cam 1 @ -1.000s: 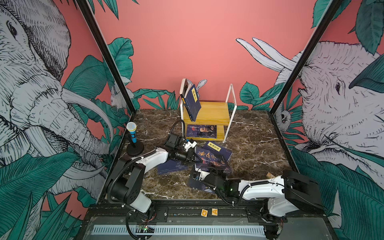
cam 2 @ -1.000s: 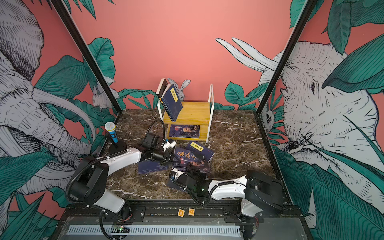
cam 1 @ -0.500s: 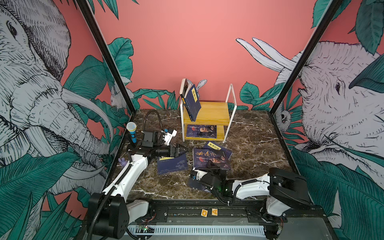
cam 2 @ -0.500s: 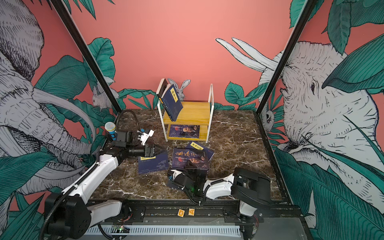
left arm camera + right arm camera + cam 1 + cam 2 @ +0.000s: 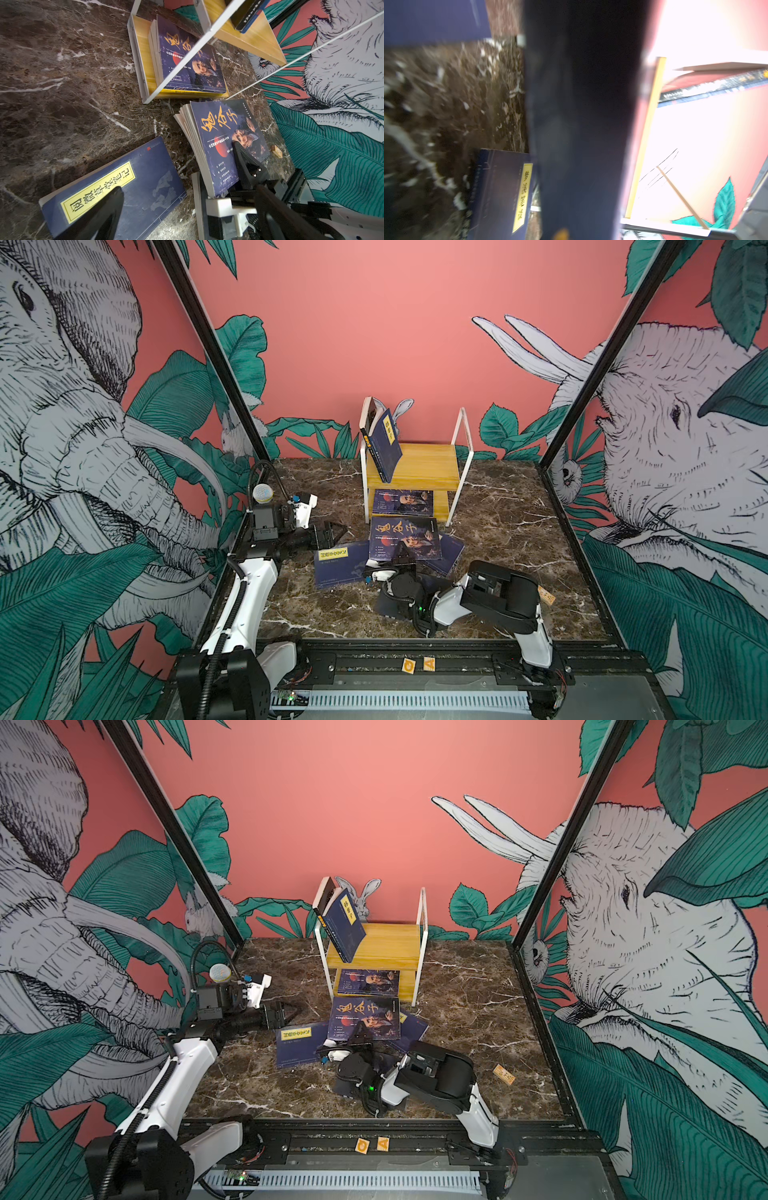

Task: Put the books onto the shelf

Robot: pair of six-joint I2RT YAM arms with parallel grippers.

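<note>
My right gripper needs to move outward next and slide its book over the purple book on the lower board (image 5: 403, 502) to let go of it, because that board is outward of the gripper.
My right gripper (image 5: 404, 560) (image 5: 360, 1038) is shut on the near edge of a purple portrait book (image 5: 405, 539) (image 5: 226, 133), which it holds tilted up off the table with its pages fanned. My left gripper (image 5: 332, 533) (image 5: 187, 207) hangs open and empty just left of a navy book with a yellow label (image 5: 340, 568) (image 5: 124, 187) lying flat. Another navy book (image 5: 451, 553) (image 5: 508, 197) lies under the raised one. The shelf (image 5: 428, 466) (image 5: 386, 948) holds a leaning navy book (image 5: 386, 443) on top and a purple book (image 5: 402, 502) on the lower board.
A dark book (image 5: 386, 610) lies partly under my right arm. A blue microphone on a stand (image 5: 262, 492) is at the left wall behind my left wrist. A small wooden tag (image 5: 545, 596) lies on the marble at the right.
My left gripper opened, let go of the purple book and drew back to the left. The right arm moved toward the shelf while holding the purple book's near edge.
</note>
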